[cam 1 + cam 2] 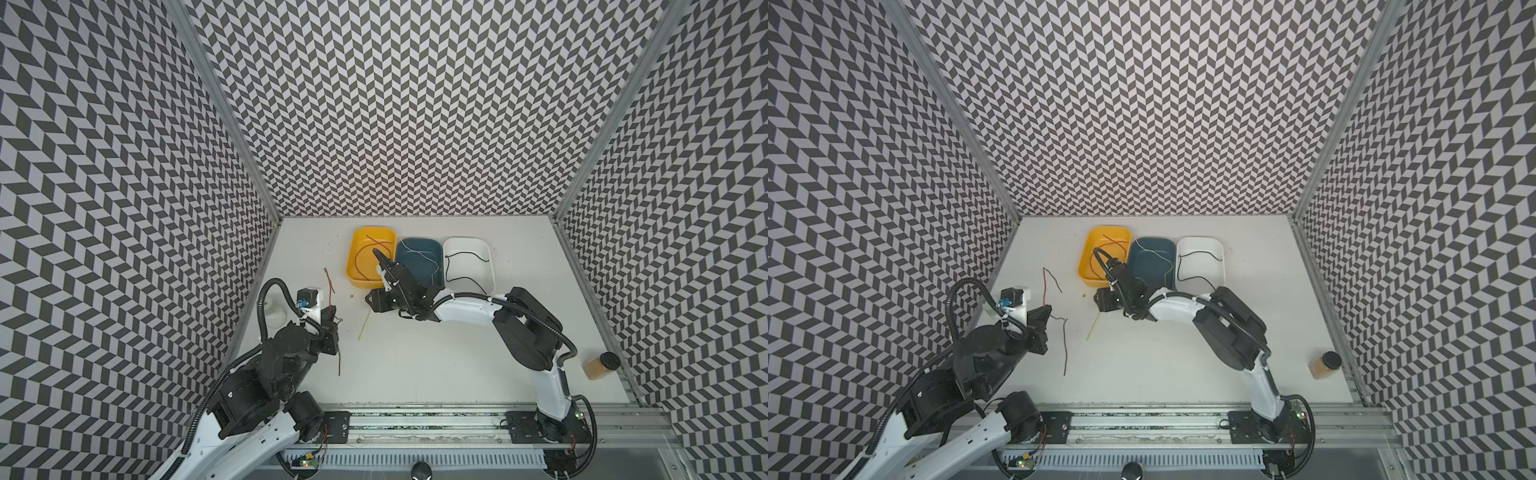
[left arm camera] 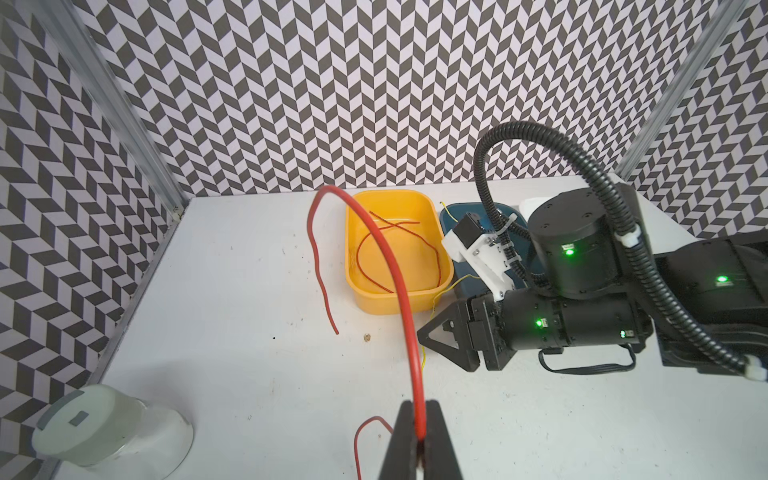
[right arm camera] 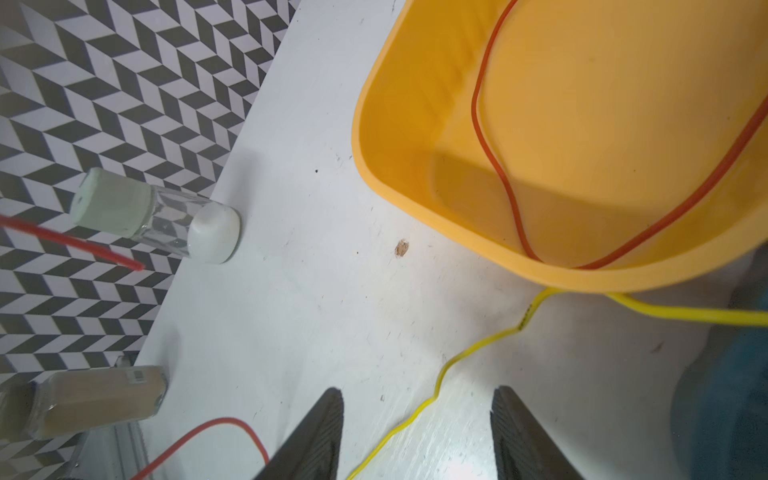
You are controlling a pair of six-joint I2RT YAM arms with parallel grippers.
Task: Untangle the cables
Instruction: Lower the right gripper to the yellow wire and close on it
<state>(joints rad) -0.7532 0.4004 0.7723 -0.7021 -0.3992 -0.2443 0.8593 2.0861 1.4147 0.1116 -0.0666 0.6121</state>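
I will lower my right gripper onto the part of the yellow cable in front of the yellow tray and close, as it still lies below my open fingers.
My left gripper point(image 2: 420, 419) is shut on a red cable point(image 2: 384, 257) and holds it above the table. The cable arches up from the jaws and hangs down on both sides point(image 1: 338, 357). My right gripper point(image 3: 417, 415) stands open low over the table, close in front of the yellow tray point(image 1: 351, 266). A thin yellow cable point(image 3: 478, 345) lies on the table between its fingers, untouched. It runs on toward the blue tray point(image 1: 419, 238). Thin reddish cables point(image 3: 494, 166) lie in the yellow tray. A black cable point(image 1: 447, 270) lies in the white tray point(image 1: 490, 266).
A glass jar with a pale-green lid point(image 2: 112, 428) lies by the left wall. A spice jar with a black lid point(image 1: 600, 363) lies at the right wall. My left wrist camera sits on its white bracket beside the left gripper. A metal rail point(image 1: 415, 428) runs along the front.
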